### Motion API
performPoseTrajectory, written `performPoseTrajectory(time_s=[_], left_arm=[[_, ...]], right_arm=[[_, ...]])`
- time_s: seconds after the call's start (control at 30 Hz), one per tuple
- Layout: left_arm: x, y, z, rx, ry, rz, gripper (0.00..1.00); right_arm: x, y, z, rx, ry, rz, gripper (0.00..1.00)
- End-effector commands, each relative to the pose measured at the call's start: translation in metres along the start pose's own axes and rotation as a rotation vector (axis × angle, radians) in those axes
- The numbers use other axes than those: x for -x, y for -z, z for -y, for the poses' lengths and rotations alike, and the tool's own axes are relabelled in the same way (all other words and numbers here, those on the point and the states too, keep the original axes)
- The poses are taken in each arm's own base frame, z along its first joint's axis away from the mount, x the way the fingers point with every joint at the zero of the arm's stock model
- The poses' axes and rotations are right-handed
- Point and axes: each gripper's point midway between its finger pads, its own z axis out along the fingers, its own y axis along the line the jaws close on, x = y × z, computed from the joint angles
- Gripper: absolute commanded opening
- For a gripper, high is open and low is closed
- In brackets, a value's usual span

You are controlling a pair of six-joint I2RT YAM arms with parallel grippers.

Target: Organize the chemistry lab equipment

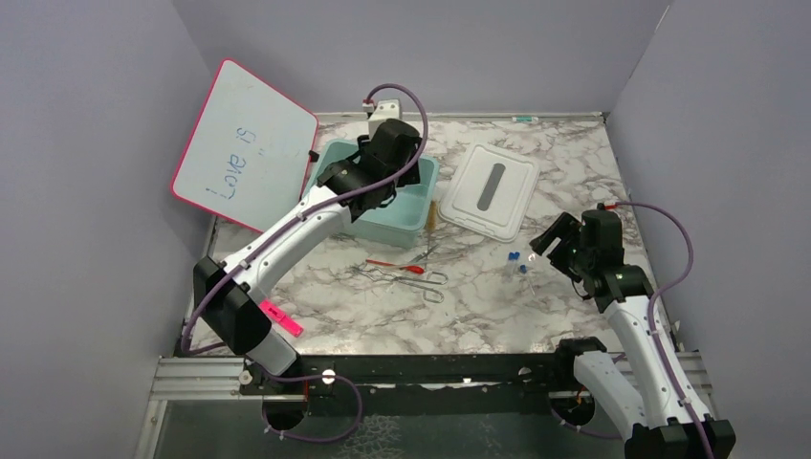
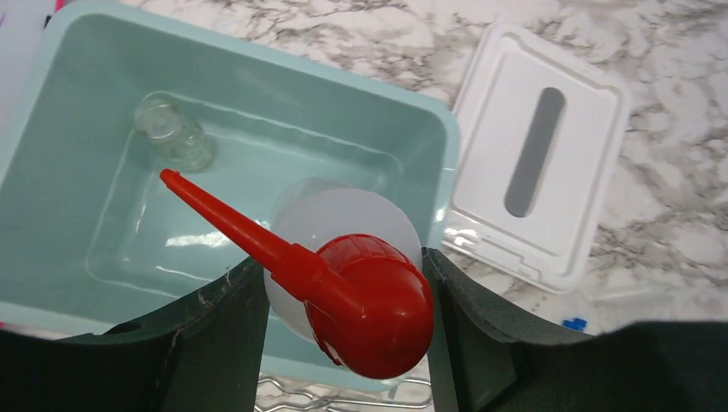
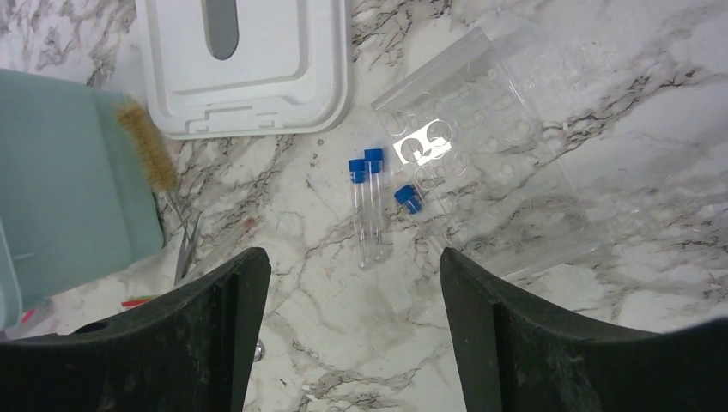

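Observation:
My left gripper is above the open bin bottom (image 2: 249,190) beside the clear jar (image 2: 172,133), so next it should move down and toward that jar to release the squeeze bottle.
My left gripper (image 2: 339,262) is shut on the clear squeeze bottle (image 2: 343,227) just below its red pointed nozzle (image 2: 223,219), and holds it over the teal bin (image 2: 429,112). A small clear jar (image 2: 172,133) lies in the bin. My right gripper (image 3: 352,257) is open and empty, above the table just near of the blue-capped vials (image 3: 369,206). The metal tongs (image 1: 406,279) and the thin red-handled tool (image 1: 397,267) lie on the marble in front of the bin (image 1: 421,215). In the top view the vials (image 1: 517,260) lie left of the right gripper (image 1: 550,239).
A white lid (image 1: 493,189) lies right of the bin. A clear plastic bag (image 3: 489,172) lies beside the vials. A bristle brush (image 3: 150,154) rests against the bin's right side. The pink-edged whiteboard (image 1: 244,148) leans at back left. A pink highlighter (image 1: 281,317) lies near the left arm's base.

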Motion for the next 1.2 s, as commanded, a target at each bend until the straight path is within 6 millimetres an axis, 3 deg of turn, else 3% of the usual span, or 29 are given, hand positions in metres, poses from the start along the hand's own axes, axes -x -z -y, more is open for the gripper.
performPoseTrajectory(time_s=[0.0, 0.13, 0.4, 0.6, 0.8, 1.17], left_arm=[[0.008, -0.012, -0.035, 0.03, 0.052, 0.004, 0.56], [0.0, -0.038, -0.06, 0.044, 0.095, -0.034, 0.55], [-0.037, -0.096, -0.087, 0.077, 0.153, -0.157, 0.55], [-0.061, -0.131, -0.093, 0.105, 0.156, -0.215, 0.55], [-0.073, -0.149, -0.11, 0.197, 0.153, -0.218, 0.55], [-0.091, -0.168, -0.119, 0.251, 0.145, -0.238, 0.59]], right_arm=[[-0.001, 0.005, -0.008, 0.046, 0.022, -0.011, 0.77], [-0.005, 0.004, -0.005, 0.042, 0.022, -0.018, 0.77], [-0.01, 0.004, -0.009, 0.075, 0.033, -0.037, 0.77], [-0.009, 0.004, -0.012, 0.083, 0.042, -0.045, 0.77], [-0.008, 0.004, -0.013, 0.083, 0.044, -0.042, 0.77], [-0.005, 0.003, -0.014, 0.077, 0.05, -0.039, 0.77]])
